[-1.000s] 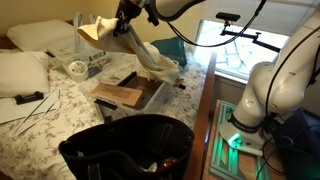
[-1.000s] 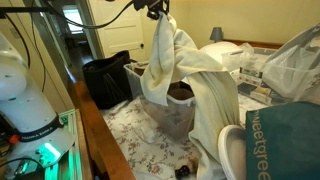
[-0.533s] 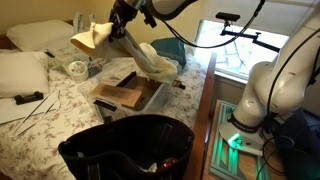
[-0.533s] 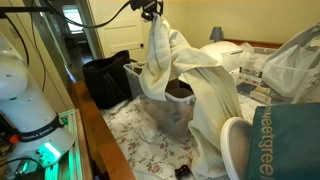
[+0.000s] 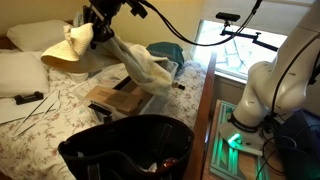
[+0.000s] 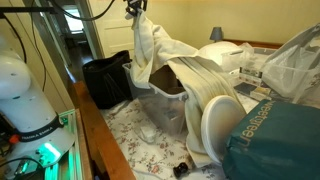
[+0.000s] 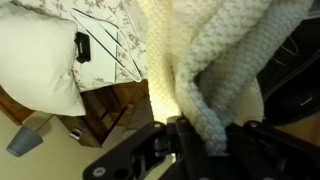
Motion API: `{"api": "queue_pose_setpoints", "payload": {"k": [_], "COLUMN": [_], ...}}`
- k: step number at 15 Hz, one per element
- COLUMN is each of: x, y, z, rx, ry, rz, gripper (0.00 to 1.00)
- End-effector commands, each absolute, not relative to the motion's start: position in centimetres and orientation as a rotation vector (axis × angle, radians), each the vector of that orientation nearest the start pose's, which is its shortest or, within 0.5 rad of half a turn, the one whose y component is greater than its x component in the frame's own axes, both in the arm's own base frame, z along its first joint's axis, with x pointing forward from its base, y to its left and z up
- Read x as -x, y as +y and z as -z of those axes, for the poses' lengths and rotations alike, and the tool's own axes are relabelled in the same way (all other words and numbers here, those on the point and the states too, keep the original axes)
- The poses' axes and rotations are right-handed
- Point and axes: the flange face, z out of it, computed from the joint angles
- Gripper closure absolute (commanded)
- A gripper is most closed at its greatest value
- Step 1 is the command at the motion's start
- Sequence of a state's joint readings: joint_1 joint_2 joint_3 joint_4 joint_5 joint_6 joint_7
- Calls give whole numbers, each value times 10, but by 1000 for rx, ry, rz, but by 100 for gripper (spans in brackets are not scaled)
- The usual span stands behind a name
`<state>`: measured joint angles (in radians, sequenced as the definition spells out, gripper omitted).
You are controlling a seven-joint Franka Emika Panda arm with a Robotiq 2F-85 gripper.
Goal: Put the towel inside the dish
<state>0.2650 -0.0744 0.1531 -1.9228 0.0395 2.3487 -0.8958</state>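
Observation:
My gripper should move outward and down next and let go of the bunched towel at the clear plastic box's still uncovered end below it. The rest of the towel already hangs over the box's rim.
My gripper is shut on a cream knitted towel and holds it high above the bed. The towel hangs from the jaws, with one end bunched at the left and the rest trailing down to the right over a clear plastic box that holds a brown object. In an exterior view the gripper is above the box and the towel drapes over its rim. In the wrist view the towel is pinched between the fingers of the gripper.
A black bin stands at the near edge of the flowered bedspread; it also shows in an exterior view. White pillows lie at the left. A teal bag is close to the camera. The robot base stands by the window.
The gripper has moved left across the bed with the towel in it, dragging the hanging cloth along over the box. The grip has not changed.

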Motion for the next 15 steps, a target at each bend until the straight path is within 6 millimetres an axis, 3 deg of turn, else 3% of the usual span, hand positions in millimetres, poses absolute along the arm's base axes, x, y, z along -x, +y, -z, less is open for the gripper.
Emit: {"api": "queue_pose_setpoints", "payload": {"k": [1,9,10,15], "x": [-541,-580,-575,-587], "y": [307,361,320,329], "z": [-598,-546,-529,-523], "rx": [2270,1953,2106,2046], "ry": [-2018,-2304,-2278,-2314], "rz": [807,582,496,483], "gripper": [96,96,85,85]}}
